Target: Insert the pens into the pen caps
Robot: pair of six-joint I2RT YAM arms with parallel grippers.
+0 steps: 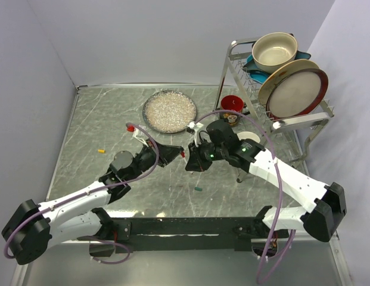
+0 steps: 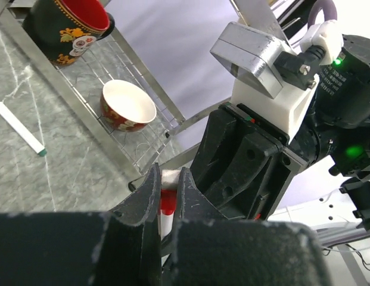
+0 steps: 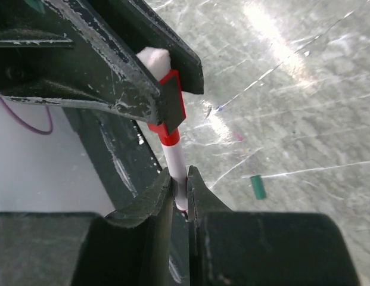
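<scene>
My left gripper draws away from the right gripper next, tilts downward and lowers to bare table, since the white pen sits in the red pen cap (image 3: 173, 98).
My left gripper (image 1: 176, 154) (image 2: 168, 179) is shut on a red pen cap (image 3: 173, 98) (image 2: 167, 202), and a white end pokes out past its jaws. My right gripper (image 1: 189, 162) (image 3: 180, 179) is shut on a white pen (image 3: 174, 156) and faces the left one above the table's middle. The pen's red-banded end runs straight into the cap. A dark green cap (image 1: 198, 188) (image 3: 257, 186) lies on the table below the grippers. At the far left lies an orange-yellow cap (image 1: 101, 151). Another white pen (image 2: 18, 128) with a green tip lies near the rack.
A glittery silver plate (image 1: 169, 111) sits at the back centre. A dish rack (image 1: 292, 122) at the right holds plates and a bowl, with a red mug (image 1: 232, 104) beside it. The small red piece (image 1: 130, 127) left of the plate is part of my left arm.
</scene>
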